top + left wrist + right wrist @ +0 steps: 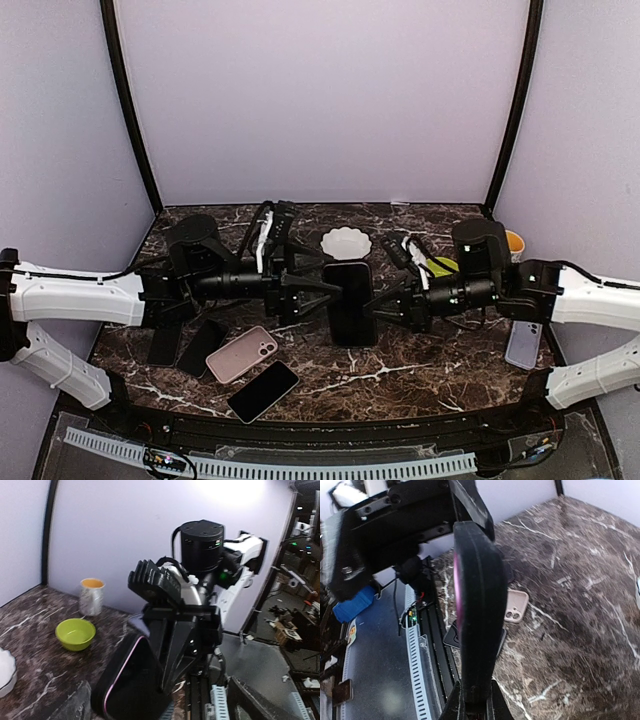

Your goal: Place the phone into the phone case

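Observation:
My right gripper moves down next and lays the black phone case (350, 302) on the bare marble tabletop to release it, since that clear spot lies below the gripper.
A black phone case (350, 302) with a thin pink line along its rim hangs above the table's middle, between both arms. My right gripper (378, 300) is shut on its right edge. In the right wrist view the case (476, 605) stands edge-on, pinched at the bottom by my right gripper (477, 706). My left gripper (322, 297) is spread open at the case's left edge. In the left wrist view the case (131, 682) sits between my blurred left fingers (74, 704). Its glossy dark face looks like a phone seated in it, but I cannot tell for sure.
On the table front left lie a pink case (242, 354), a black phone (262, 391) and two dark flat items (203, 346). A white scalloped dish (346, 241), a green bowl (441, 266) and an orange-filled cup (514, 243) stand behind. A lavender phone (523, 343) lies right.

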You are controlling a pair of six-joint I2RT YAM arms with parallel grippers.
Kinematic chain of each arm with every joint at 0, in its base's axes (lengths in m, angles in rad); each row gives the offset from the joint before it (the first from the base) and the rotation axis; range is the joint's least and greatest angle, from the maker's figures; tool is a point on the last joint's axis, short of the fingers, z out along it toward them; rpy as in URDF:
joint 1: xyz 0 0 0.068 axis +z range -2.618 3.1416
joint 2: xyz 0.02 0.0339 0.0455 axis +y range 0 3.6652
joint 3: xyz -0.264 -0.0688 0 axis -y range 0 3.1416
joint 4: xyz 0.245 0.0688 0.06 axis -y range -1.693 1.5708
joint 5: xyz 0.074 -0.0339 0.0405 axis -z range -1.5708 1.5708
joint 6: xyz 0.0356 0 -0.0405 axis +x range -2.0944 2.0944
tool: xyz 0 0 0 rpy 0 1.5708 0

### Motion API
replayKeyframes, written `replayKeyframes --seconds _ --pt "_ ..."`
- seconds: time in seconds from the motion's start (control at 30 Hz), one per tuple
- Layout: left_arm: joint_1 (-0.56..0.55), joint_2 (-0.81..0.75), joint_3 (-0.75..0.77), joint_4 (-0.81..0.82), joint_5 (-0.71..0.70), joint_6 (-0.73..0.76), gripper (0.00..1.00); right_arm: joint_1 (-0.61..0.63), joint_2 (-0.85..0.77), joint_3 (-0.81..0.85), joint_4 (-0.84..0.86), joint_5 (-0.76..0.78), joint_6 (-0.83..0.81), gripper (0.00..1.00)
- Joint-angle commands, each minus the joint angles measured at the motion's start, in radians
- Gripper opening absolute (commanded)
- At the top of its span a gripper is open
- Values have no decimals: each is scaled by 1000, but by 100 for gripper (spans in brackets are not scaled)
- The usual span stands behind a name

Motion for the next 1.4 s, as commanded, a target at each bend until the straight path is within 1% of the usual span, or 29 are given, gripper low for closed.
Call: replayKeyframes --seconds 0.0,0.03,0.07,0.13,0.2,0.3,0.37,0.43,0.47,0.53,0.57,0.63,0.67,0.7,0.73,0.8,0.87,0.93,1.0,1.17,1.3,1.37 --pt "108 -41 84 -320 -208 26 99 -151 103 9 -161 53 215 0" --pt "141 -35 104 -373 -236 36 99 -176 132 -10 -144 1 246 0" --pt "151 -30 112 -467 -299 45 99 -198 163 -20 -123 -23 262 0" --pt "164 -18 125 -557 -376 63 99 -233 230 -9 -100 -55 296 0" --pt "168 -8 122 -601 -399 64 99 -269 296 10 -75 -80 305 0" --pt "170 -6 105 -610 -397 65 99 -335 393 27 -44 -131 314 0" --pt "172 -10 92 -609 -396 72 99 -368 458 41 -65 -143 302 0" --pt "174 -17 85 -612 -396 91 99 -390 515 60 -116 -116 280 1" --pt "175 -19 84 -623 -393 100 99 -396 536 74 -150 -80 268 8" --pt "177 -25 81 -639 -397 126 99 -397 566 106 -217 2 243 15" --pt "178 -28 80 -642 -400 132 99 -397 572 118 -238 34 241 22" --pt "181 -30 79 -644 -388 122 99 -396 579 142 -282 97 241 39" --pt "182 -33 77 -644 -378 120 99 -394 581 153 -304 128 240 45" --pt "182 -34 77 -645 -361 119 99 -391 579 163 -331 165 242 47" --pt "181 -35 78 -645 -354 119 99 -383 573 177 -360 227 244 48" --pt "183 -41 80 -650 -350 122 99 -348 557 212 -437 349 256 53" --pt "183 -48 79 -651 -351 124 99 -289 544 239 -492 458 288 56" --pt "185 -54 77 -647 -348 125 99 -223 532 240 -495 508 327 58" --pt "186 -53 77 -643 -339 125 99 -175 535 225 -477 521 372 57" --pt "198 -39 82 -647 -319 115 99 -96 591 200 -455 515 449 50" --pt "200 -41 82 -654 -319 118 99 -44 651 169 -477 522 495 36" --pt "203 -47 82 -655 -323 120 99 -24 681 136 -491 529 520 30"
